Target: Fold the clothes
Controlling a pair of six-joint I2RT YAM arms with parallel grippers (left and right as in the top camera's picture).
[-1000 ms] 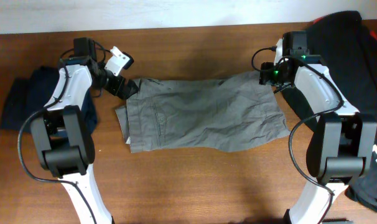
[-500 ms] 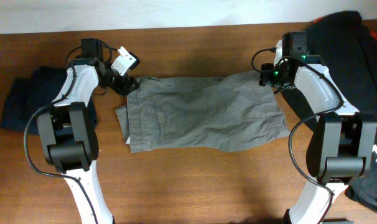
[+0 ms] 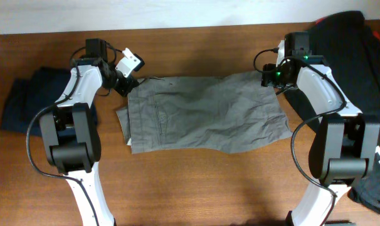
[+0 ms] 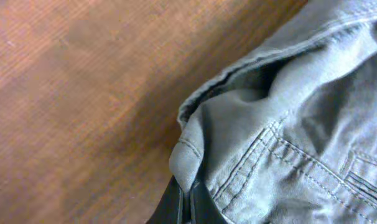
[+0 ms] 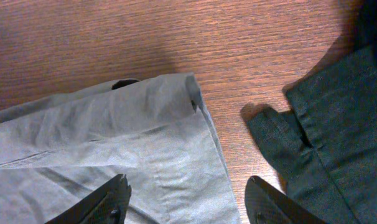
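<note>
The grey layers are sitting uneven, so the robot's left gripper will rise, move slightly outward and, while still well above the table, let go of the corner of the grey clothes piece.
The grey clothes piece [image 3: 205, 113] lies spread flat across the middle of the table, its seamed corner filling the left wrist view [image 4: 288, 124]. My left gripper [image 3: 128, 85] is at its far left corner, and its jaws [image 4: 187, 202] are shut on a fold of that grey cloth. Over the far right corner of the grey cloth [image 5: 145, 137] hovers my right gripper [image 3: 273, 78], which stands open [image 5: 187, 190] with its fingers straddling the hem and nothing held between them.
A navy piece [image 3: 21, 103] lies on the table at the left, behind the left arm. A black pile [image 3: 365, 56] covers the right edge, and its dark hem [image 5: 338, 137] lies just beside the right gripper. Bare wood [image 3: 196, 188] shows in front.
My left gripper moved slightly back to the grey cloth's corner and went from open to shut on it. The right arm has not moved.
</note>
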